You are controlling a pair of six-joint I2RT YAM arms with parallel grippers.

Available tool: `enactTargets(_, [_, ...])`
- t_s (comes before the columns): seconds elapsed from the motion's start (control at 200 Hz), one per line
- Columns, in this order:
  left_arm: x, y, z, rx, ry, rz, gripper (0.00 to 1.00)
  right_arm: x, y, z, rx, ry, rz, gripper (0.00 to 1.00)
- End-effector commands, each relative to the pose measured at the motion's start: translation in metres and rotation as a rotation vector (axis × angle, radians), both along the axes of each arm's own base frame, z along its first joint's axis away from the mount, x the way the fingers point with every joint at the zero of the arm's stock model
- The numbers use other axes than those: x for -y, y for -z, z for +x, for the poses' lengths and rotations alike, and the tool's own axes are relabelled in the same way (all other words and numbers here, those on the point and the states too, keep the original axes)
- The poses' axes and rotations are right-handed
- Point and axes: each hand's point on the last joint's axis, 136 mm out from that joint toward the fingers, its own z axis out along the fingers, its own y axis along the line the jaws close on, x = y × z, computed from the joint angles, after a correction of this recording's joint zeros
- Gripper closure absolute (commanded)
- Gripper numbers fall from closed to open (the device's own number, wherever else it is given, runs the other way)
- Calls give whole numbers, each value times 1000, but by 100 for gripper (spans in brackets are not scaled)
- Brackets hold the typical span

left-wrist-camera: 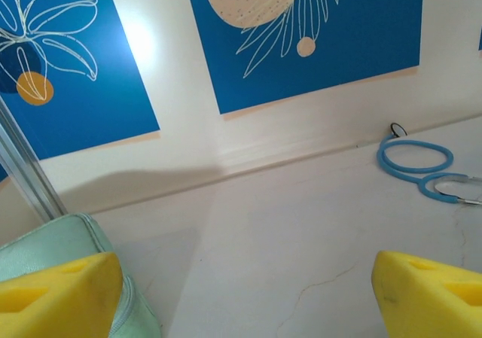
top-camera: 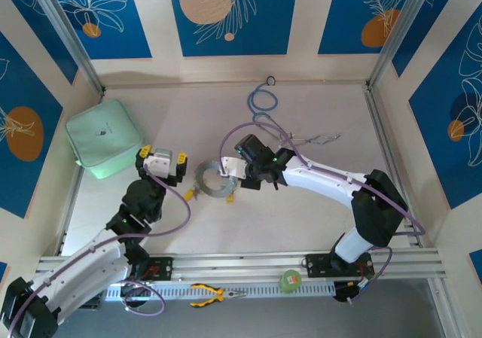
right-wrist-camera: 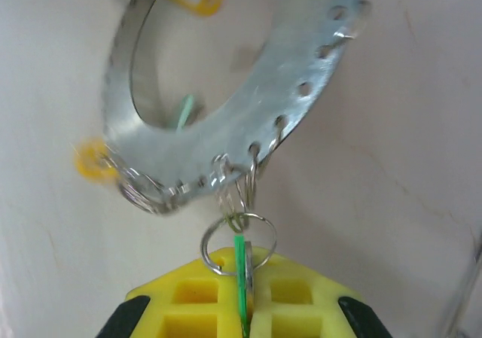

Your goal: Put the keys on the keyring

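I will lower my right gripper toward the bare tabletop (top-camera: 282,200) beside its forearm next and let go of the metal key and its green tag, since the keyring still hangs tilted from them.
The keyring (top-camera: 213,181), a pale silvery perforated band, hangs from my right gripper above mid-table with yellow tags around it. In the right wrist view the keyring (right-wrist-camera: 301,89) hangs tilted just beyond my fingers. My right gripper (right-wrist-camera: 245,285) is shut on a green tag and a plain metal key (right-wrist-camera: 240,266). A small split ring (right-wrist-camera: 265,236) links that key to the band's edge. From above, the right gripper (top-camera: 229,175) sits at the ring's right side. My left gripper (top-camera: 162,157) is open, just left of the ring and apart from it. Its yellow fingers (left-wrist-camera: 60,293) stand wide with bare table between them.
A mint green pouch (top-camera: 104,137) lies at the back left, its corner (left-wrist-camera: 45,244) beside my left finger. A blue looped tube (top-camera: 263,101) and a tiny black ring (top-camera: 270,80) lie near the back wall. Yellow-handled pliers (top-camera: 215,295) and a green roll (top-camera: 291,280) rest on the front rail.
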Motion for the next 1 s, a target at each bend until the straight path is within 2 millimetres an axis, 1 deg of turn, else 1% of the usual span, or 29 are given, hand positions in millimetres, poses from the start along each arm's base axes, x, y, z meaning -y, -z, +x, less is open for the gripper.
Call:
enactTargets(0.0, [-6, -14, 3, 35, -37, -62, 14, 36, 6, 0, 36, -9, -183, 100])
enactTargets(0.07, [-7, -11, 4, 25, -41, -57, 14, 47, 12, 0, 22, 7, -233, 100])
enactTargets(0.17, [-6, -9, 6, 16, -42, -54, 14, 66, 24, -5, -27, 28, -304, 100])
enactTargets(0.33, [-9, -7, 7, 8, -52, -48, 14, 112, 48, -20, -136, 65, -472, 99])
enactTargets(0.45, [-11, -5, 8, -3, -60, -38, 14, 138, 53, -33, -188, 97, -527, 97])
enactTargets(0.565, [-14, -3, 9, -9, -73, -38, 14, 160, 58, -46, -271, 171, -557, 93])
enactTargets(0.635, [-16, -2, 10, -12, -80, -40, 14, 177, 64, -59, -330, 213, -598, 86])
enactTargets(0.65, [-16, -2, 10, -13, -80, -40, 14, 181, 66, -61, -339, 225, -604, 83])
enactTargets(0.73, [-16, -1, 10, -24, -78, -34, 14, 204, 68, -73, -399, 322, -625, 61])
enactTargets(0.795, [-18, 0, 9, -37, -77, -25, 13, 217, 66, -84, -455, 394, -628, 54])
enactTargets(0.845, [-19, 2, 9, -47, -80, -18, 13, 220, 61, -82, -445, 426, -613, 52])
enactTargets(0.945, [-24, 6, 10, -73, -92, -11, 12, 230, 45, -68, -416, 531, -567, 50])
enactTargets(0.995, [-27, 9, 11, -90, -104, -7, 11, 234, 37, -54, -358, 569, -535, 50])
